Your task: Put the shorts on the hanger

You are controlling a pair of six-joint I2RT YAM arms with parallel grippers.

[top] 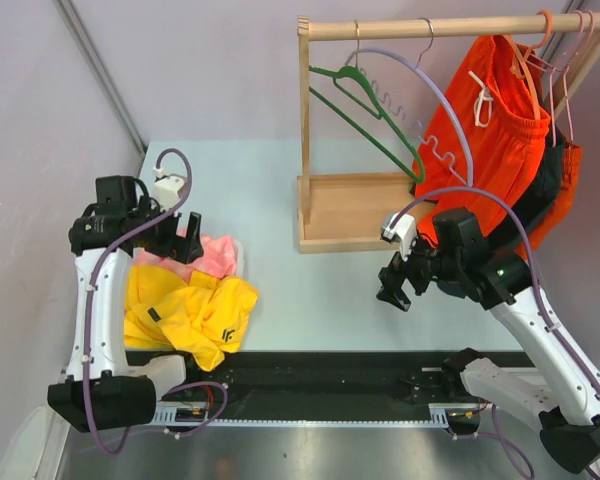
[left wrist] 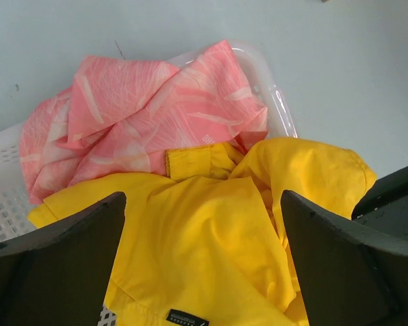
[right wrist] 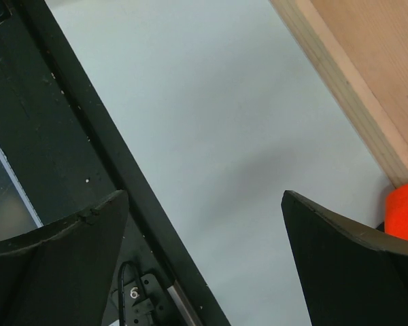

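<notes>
My left gripper lowers back onto the yellow fold near the black label point(top: 172, 293) point(left wrist: 198, 252) next, since that cloth lies below and slightly back, between the open fingers.
The yellow shorts point(top: 190, 305) lie crumpled in a white basket at the left, spilling over its near edge. In the left wrist view the shorts point(left wrist: 211, 238) fill the lower half, with a small black label at the bottom. My left gripper point(top: 185, 245) point(left wrist: 202, 204) is open and hangs just above the shorts, empty. The lilac hanger point(top: 443, 157) hangs by its silver hook on the wooden rail at the back right, in front of the orange-red shorts point(top: 495, 120). My right gripper point(top: 395, 290) point(right wrist: 204, 197) is open and empty above the bare table, near the rack's base.
A pink cloth point(top: 215, 255) point(left wrist: 143, 115) lies in the white basket point(left wrist: 7, 146) behind the yellow shorts. A dark green hanger point(top: 365, 115) hangs on the wooden rack point(top: 350, 210) point(right wrist: 353, 75). More hangers and a dark garment hang at the far right. A black rail point(top: 330, 370) point(right wrist: 61, 136) runs along the near edge.
</notes>
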